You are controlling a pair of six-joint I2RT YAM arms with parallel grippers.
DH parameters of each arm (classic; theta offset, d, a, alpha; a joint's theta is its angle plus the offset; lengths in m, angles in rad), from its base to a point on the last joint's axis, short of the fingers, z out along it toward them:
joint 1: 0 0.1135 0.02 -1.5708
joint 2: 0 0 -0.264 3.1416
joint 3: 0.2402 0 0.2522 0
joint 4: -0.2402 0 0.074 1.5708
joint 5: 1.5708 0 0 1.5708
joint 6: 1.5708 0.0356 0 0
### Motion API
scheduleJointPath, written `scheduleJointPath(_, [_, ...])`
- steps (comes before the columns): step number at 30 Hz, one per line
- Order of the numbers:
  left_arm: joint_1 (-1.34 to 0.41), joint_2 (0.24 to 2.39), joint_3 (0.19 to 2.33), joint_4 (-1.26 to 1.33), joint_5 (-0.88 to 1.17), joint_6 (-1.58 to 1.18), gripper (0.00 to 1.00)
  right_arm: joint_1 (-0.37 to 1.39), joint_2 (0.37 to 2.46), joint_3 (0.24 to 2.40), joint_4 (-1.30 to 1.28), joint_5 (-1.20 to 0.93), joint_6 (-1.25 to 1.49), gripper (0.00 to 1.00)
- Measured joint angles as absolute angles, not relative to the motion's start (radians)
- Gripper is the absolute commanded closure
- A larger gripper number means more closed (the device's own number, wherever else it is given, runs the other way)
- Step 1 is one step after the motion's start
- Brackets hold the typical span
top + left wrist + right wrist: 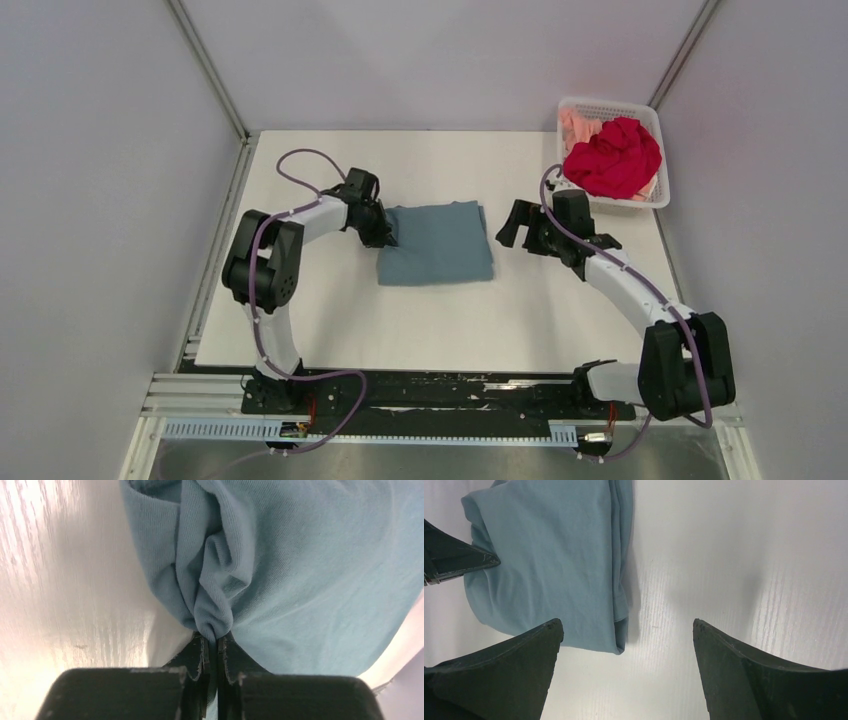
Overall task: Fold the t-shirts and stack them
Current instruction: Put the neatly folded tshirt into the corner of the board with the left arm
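The folded teal-blue t-shirt moves outward and to the left in the top view next, drawn by my left gripper and released at the table's empty far corner.
The teal-blue t-shirt (437,243) lies folded into a rectangle in the middle of the table. My left gripper (384,235) is at its left edge, shut on a pinched bunch of the teal cloth (215,610). My right gripper (512,228) is open and empty just right of the shirt; its wrist view shows the shirt's folded edge (621,580) between and beyond its fingers (524,655). The red t-shirt (614,157) is crumpled in the white basket (662,195) at the back right, on top of the peach-pink t-shirt (580,126).
The white table surface (400,320) ends at a black rail with the arm bases along the near edge. Grey walls stand close on the left, back and right. The basket sits at the table's far right corner.
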State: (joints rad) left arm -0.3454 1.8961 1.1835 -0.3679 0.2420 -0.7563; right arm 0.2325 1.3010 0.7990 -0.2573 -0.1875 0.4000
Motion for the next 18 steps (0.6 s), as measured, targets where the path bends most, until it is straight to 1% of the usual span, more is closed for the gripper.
scheduleJointPath(4, [-0.347,1.956,1.316,-0.479,0.160,-0.709,1.00,0.233,1.273,0.792,-0.265,-0.178,0.394,0.00])
scheduleJointPath(9, [-0.326,2.049,1.548,-0.637,-0.043,-0.555,1.00,0.233,1.199,0.721,-0.267,-0.160,0.390,0.00])
scheduleJointPath(11, [-0.312,2.066,1.606,-0.671,-0.128,-0.485,1.00,0.233,1.165,0.685,-0.270,-0.143,0.390,0.00])
scheduleJointPath(15, [-0.259,2.090,1.674,-0.697,-0.215,-0.349,1.00,0.233,1.087,0.629,-0.271,-0.107,0.390,0.00])
scheduleJointPath(18, [-0.192,2.170,1.799,-0.730,-0.267,-0.260,1.00,0.233,1.024,0.602,-0.264,-0.080,0.392,0.00])
